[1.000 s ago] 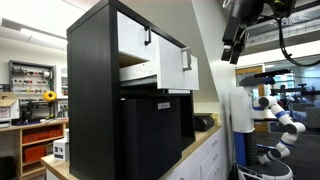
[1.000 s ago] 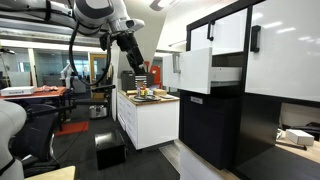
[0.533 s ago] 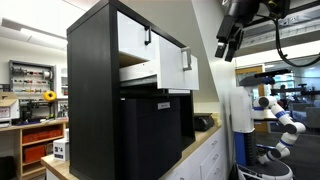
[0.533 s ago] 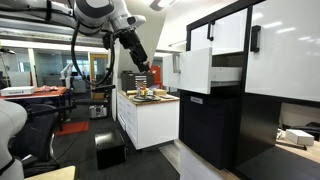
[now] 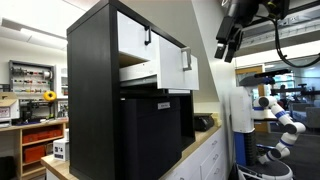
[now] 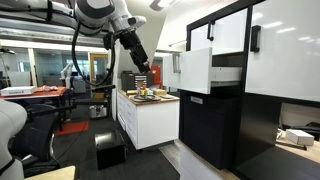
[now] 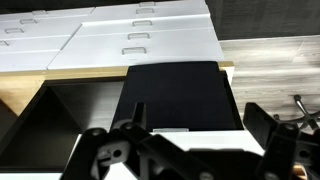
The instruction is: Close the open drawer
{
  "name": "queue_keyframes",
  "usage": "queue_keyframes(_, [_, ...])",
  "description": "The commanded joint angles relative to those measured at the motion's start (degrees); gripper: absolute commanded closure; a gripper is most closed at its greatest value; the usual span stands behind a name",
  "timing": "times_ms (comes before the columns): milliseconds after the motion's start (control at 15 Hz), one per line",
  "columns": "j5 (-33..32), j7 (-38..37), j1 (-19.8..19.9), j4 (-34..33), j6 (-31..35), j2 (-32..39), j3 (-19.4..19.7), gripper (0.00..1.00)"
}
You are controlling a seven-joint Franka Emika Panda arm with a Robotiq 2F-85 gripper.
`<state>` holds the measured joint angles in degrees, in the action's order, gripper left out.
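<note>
I will move my gripper outward to the drawer front's handle and close my fingers. The drawer is pulled out, and its front is still well clear of my spread fingers.
The drawer [image 5: 175,68] is the lower of two white drawers in a tall black cabinet [image 5: 95,90]. It stands pulled out, with its pale side showing. It also shows in an exterior view [image 6: 195,70]. The upper white drawer front [image 5: 133,32] is flush. My gripper [image 5: 224,52] hangs high in the air, well away from the drawer front; it also shows in an exterior view [image 6: 144,67]. In the wrist view the fingers [image 7: 200,128] are spread wide and hold nothing. A white band that looks like the drawer front [image 7: 205,140] lies between them, under the large black front [image 7: 175,95].
A low white cabinet with a wooden top [image 6: 150,120] stands behind the arm, with small items on it. A counter [image 5: 205,145] runs beside the black cabinet. A white robot arm [image 5: 280,115] stands in the background. Lab benches and shelves fill the back.
The gripper shifted slightly toward the cabinet between one second and half a second ago. Since then nothing has visibly moved. The drawer stays open.
</note>
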<state>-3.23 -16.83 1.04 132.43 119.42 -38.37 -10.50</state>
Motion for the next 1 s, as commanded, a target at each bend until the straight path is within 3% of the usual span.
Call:
queue_keyframes(0, [-0.6,-0.06,0.55,-1.95,0.92,3.08,0.85,0.0])
queue_keyframes(933, [-6.77,1.78,2.02,-8.06,11.3,14.19,3.63,0.0])
